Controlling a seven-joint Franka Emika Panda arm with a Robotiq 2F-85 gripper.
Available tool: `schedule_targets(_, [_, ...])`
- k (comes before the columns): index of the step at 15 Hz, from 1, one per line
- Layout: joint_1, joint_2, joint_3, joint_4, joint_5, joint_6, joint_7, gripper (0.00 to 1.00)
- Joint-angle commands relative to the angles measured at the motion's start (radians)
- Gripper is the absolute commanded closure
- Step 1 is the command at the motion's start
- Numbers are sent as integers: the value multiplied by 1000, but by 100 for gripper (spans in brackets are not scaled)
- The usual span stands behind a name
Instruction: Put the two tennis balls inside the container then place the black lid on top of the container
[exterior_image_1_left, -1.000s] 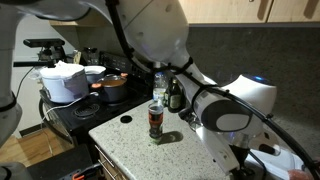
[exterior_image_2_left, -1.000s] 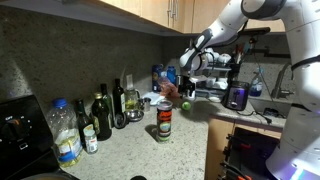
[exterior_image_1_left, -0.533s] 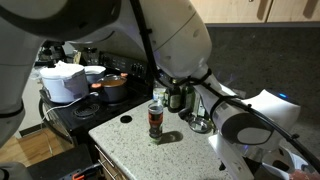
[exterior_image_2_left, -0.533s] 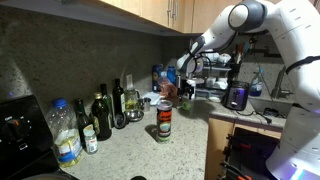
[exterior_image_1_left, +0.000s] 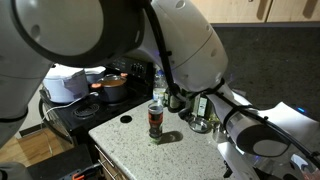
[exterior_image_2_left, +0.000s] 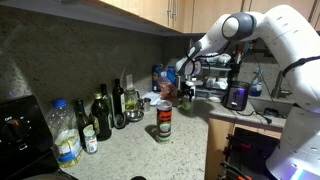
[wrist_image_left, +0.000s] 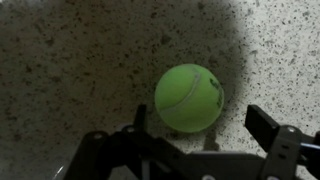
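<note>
My gripper should next come down over the tennis ball on the speckled counter and then close its fingers, which are already open wider than the ball.
One tennis ball (wrist_image_left: 189, 97), yellow-green, lies on the speckled counter. In the wrist view it sits just ahead of my gripper (wrist_image_left: 200, 130), whose dark fingers (wrist_image_left: 264, 124) stand wide apart on either side of it without touching. In an exterior view the gripper (exterior_image_2_left: 185, 94) hovers right above that ball (exterior_image_2_left: 186, 104), near the counter's end. The container (exterior_image_1_left: 155, 120) (exterior_image_2_left: 164, 122), a clear tube with a dark red label, stands upright mid-counter. The black lid (exterior_image_1_left: 126, 119) lies flat on the counter beside it. I see no other tennis ball in the open.
Dark glass bottles (exterior_image_2_left: 102, 116) and a plastic oil bottle (exterior_image_2_left: 63, 131) line the wall behind the container. A dark grey pot (exterior_image_1_left: 113, 86) and a white pot (exterior_image_1_left: 64, 81) sit on the stove. The counter edge (exterior_image_2_left: 205, 140) drops off near the ball.
The arm has swung further over the counter and lowered the gripper onto the spot above the ball. The jaws stayed open; the container and lid have not moved.
</note>
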Motion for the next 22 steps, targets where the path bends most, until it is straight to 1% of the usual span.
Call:
schedule_targets(1, [-21, 32, 15, 55, 18, -57, -2, 0])
schedule_targets(10, [-21, 49, 20, 51, 20, -77, 2, 0])
schedule_targets(11, [-20, 54, 21, 52, 19, -82, 1, 20])
schedule_targets(13, [-16, 66, 22, 59, 15, -94, 6, 32])
schedule_targets(14, [-16, 70, 23, 60, 14, -99, 5, 41])
schedule_targets(16, [-12, 74, 24, 64, 12, -107, 7, 57])
schedule_targets(19, [-8, 67, 26, 64, 11, -113, 7, 58])
schedule_targets(22, [3, 37, 28, 40, 7, -97, 4, 58])
